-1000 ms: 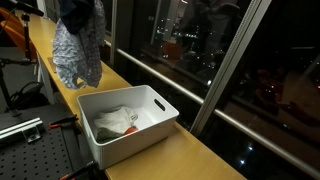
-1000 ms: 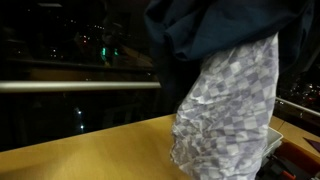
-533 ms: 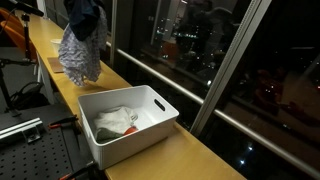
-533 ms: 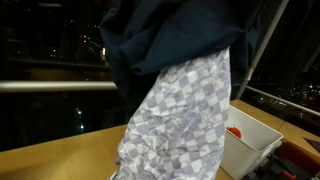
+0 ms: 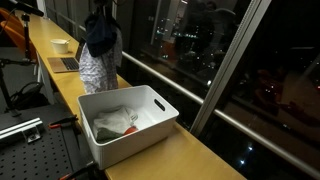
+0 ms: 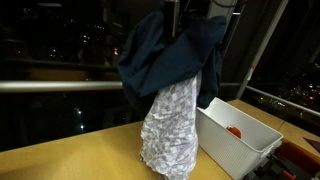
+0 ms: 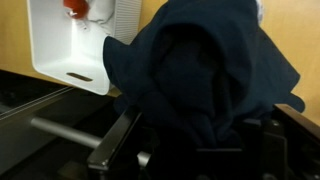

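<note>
The checked cloth [image 6: 172,125] already hangs over the bare counter [image 6: 136,162] beside the white bin, so my gripper will next lower the bundle and release it there.
My gripper [image 6: 190,12] is shut on a bundle of cloth and holds it in the air above the wooden counter [image 6: 80,155]. The bundle is a dark navy garment [image 6: 165,55] with a pale checked cloth [image 6: 172,125] hanging below it; both show in the exterior views [image 5: 100,32]. The checked cloth's lower end [image 5: 97,72] hangs just behind the far rim of a white plastic bin [image 5: 160,105]. In the wrist view the navy garment [image 7: 205,70] fills the middle of the frame, between the fingers. The bin [image 7: 60,55] holds white cloth [image 5: 108,120] and a small red-orange object [image 6: 234,131].
A dark window with a metal rail [image 6: 60,85] runs along the counter's far side. A bowl [image 5: 60,44] and a flat grey object [image 5: 63,64] sit farther down the counter. A perforated metal bench [image 5: 30,150] lies beside the bin.
The gripper has carried the hanging clothes across the counter toward the window; the bundle now hangs just behind the bin's far rim and uncovers the bowl and flat object.
</note>
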### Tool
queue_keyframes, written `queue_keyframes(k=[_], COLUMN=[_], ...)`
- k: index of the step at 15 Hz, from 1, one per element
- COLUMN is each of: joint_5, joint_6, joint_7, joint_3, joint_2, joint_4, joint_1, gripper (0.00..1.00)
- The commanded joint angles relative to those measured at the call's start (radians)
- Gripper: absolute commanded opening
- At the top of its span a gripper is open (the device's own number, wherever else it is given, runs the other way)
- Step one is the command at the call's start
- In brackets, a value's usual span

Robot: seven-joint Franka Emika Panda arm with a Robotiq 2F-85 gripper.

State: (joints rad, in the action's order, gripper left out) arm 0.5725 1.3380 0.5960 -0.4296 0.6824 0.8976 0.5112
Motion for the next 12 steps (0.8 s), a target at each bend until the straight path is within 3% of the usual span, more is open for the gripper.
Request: queue_keyframes(k=[1, 8, 9, 10, 11, 12], joint_5=[-0.166, -0.266, -0.274, -0.274, -0.346, -0.357], joint_6=[0.187, 0.464, 0.501, 0.536, 0.580, 0.607], joint_7=[0.005, 0.006, 0.003, 0.004, -0.032, -0.035], joint_3=[-0.070, -0.096, -0.100, -0.102, 0.039, 0.049], joint_2=[-0.089, -0.204, -0.232, -0.259, -0.316, -0.350], joint_4=[0.247, 0.630, 0.688, 0.744, 0.796, 0.849], joint_1=[-0.167, -0.348, -0.367, -0.377, -0.278, -0.274], gripper=[0.00, 0.00, 0.09, 0.27, 0.33, 0.40])
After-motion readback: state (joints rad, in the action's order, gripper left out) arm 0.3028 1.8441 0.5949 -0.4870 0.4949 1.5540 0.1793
